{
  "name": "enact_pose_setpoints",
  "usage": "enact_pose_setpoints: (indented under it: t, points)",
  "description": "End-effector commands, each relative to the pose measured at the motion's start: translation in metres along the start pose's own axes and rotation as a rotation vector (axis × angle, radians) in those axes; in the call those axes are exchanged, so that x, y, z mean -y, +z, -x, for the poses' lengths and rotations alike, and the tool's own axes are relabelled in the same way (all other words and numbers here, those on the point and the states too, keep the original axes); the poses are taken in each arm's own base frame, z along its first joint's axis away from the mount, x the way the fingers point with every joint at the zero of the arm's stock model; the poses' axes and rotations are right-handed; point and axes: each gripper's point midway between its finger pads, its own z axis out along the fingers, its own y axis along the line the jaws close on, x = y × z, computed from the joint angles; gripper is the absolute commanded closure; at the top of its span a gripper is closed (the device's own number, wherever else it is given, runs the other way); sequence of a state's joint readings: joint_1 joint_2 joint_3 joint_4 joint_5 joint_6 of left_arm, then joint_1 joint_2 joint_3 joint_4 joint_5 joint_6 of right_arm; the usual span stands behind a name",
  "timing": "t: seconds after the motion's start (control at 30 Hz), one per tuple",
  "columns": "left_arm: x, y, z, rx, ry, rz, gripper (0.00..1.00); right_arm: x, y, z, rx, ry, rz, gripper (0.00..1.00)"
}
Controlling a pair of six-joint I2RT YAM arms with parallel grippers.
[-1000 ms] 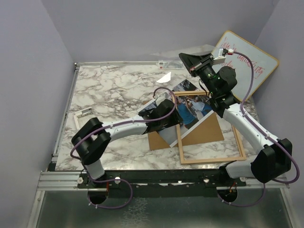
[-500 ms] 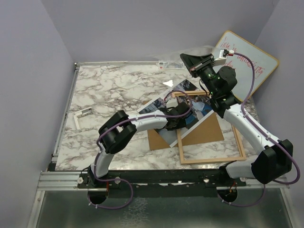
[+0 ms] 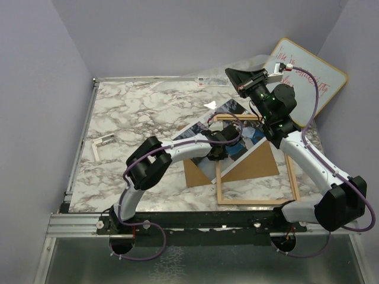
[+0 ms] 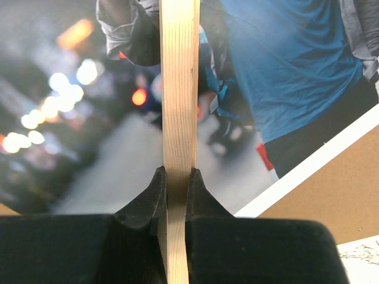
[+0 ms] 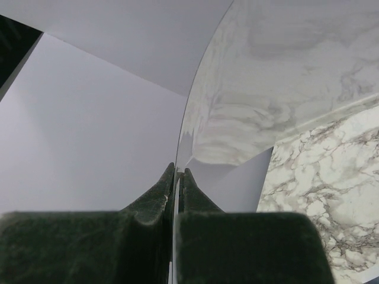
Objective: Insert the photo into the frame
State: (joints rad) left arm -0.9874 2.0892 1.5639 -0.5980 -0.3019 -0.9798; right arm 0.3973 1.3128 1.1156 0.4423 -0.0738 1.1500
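Observation:
I should next move my left gripper to the left in the top view, onto the bare marble, and let go of the light wood bar [image 4: 177, 89] there, because it lies across the photo.
The light wood frame [image 3: 257, 202] lies at the table's right, over the photo [image 3: 230, 108] and the brown backing board [image 3: 251, 165]. My left gripper [image 3: 230, 139] is shut on the frame's left rail. In the left wrist view the jaws [image 4: 176, 171] pinch that rail [image 4: 177, 89], with the photo's blue shirt [image 4: 290, 71] and the backing board [image 4: 343, 189] below it. My right gripper [image 3: 237, 76] is raised over the frame's far end. In the right wrist view it [image 5: 176, 170] is shut on a thin clear sheet [image 5: 237, 100] that reflects the marble.
A wood-edged whiteboard [image 3: 314, 77] with red writing leans at the back right. A metal bracket [image 3: 102, 144] lies at the left edge. A small white label [image 3: 207, 80] sits by the back wall. Purple walls close in three sides.
The frame's near end has slid left with my left gripper on its rail. The left arm's elbow swung right one second ago. The right arm has barely moved.

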Motion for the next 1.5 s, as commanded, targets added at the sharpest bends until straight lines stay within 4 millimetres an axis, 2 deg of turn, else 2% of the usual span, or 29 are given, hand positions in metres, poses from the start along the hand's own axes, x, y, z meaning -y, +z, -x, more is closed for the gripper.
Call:
enact_pose_setpoints:
  t: [0.0, 0.1, 0.23, 0.4, 0.5, 0.6, 0.73, 0.93, 1.0, 1.07, 1.13, 1.2, 1.33, 1.47]
  points:
    - [-0.025, -0.027, 0.032, 0.048, 0.04, 0.044, 1.0, -0.02, -0.004, 0.007, 0.002, -0.033, 0.049, 1.0]
    - [-0.054, -0.041, 0.042, 0.056, 0.016, 0.061, 1.0, -0.024, -0.001, 0.002, -0.028, -0.04, 0.071, 1.0]
    - [-0.104, -0.05, 0.037, 0.04, -0.011, 0.11, 1.0, -0.024, 0.006, -0.005, -0.07, -0.03, 0.088, 0.99]
    - [-0.153, -0.057, 0.043, 0.037, -0.103, 0.105, 1.0, -0.02, 0.017, -0.015, -0.112, -0.009, 0.105, 0.99]
    - [-0.169, -0.057, 0.056, 0.045, -0.108, 0.082, 1.0, -0.015, 0.022, -0.021, -0.138, 0.005, 0.106, 0.99]
    - [-0.18, -0.059, 0.079, 0.069, -0.073, 0.063, 1.0, -0.01, 0.024, -0.027, -0.161, 0.011, 0.102, 0.99]
    - [-0.208, -0.045, 0.099, 0.045, -0.073, 0.047, 1.0, 0.0, 0.025, -0.035, -0.192, 0.012, 0.086, 0.99]
    - [-0.24, -0.013, 0.096, -0.063, -0.025, 0.043, 1.0, 0.024, 0.021, -0.052, -0.254, 0.003, 0.047, 0.99]
    - [-0.244, -0.006, 0.094, -0.095, -0.022, 0.027, 1.0, 0.032, 0.018, -0.06, -0.286, -0.008, 0.032, 0.99]
    - [-0.249, -0.002, 0.093, -0.108, -0.035, 0.039, 0.89, 0.04, 0.014, -0.067, -0.323, -0.022, 0.017, 0.99]
    - [-0.259, -0.001, 0.092, -0.109, -0.068, 0.061, 0.67, 0.049, 0.008, -0.076, -0.367, -0.033, 0.002, 0.99]
    - [-0.271, -0.004, 0.093, -0.109, -0.109, 0.082, 0.54, 0.056, 0.003, -0.084, -0.412, -0.036, 0.0, 1.0]
    - [-0.297, -0.018, 0.094, -0.115, -0.191, 0.155, 0.48, 0.065, -0.003, -0.094, -0.458, -0.038, -0.007, 0.99]
    - [-0.319, -0.037, 0.091, -0.117, -0.243, 0.236, 0.46, 0.065, 0.002, -0.104, -0.522, -0.036, 0.029, 1.0]
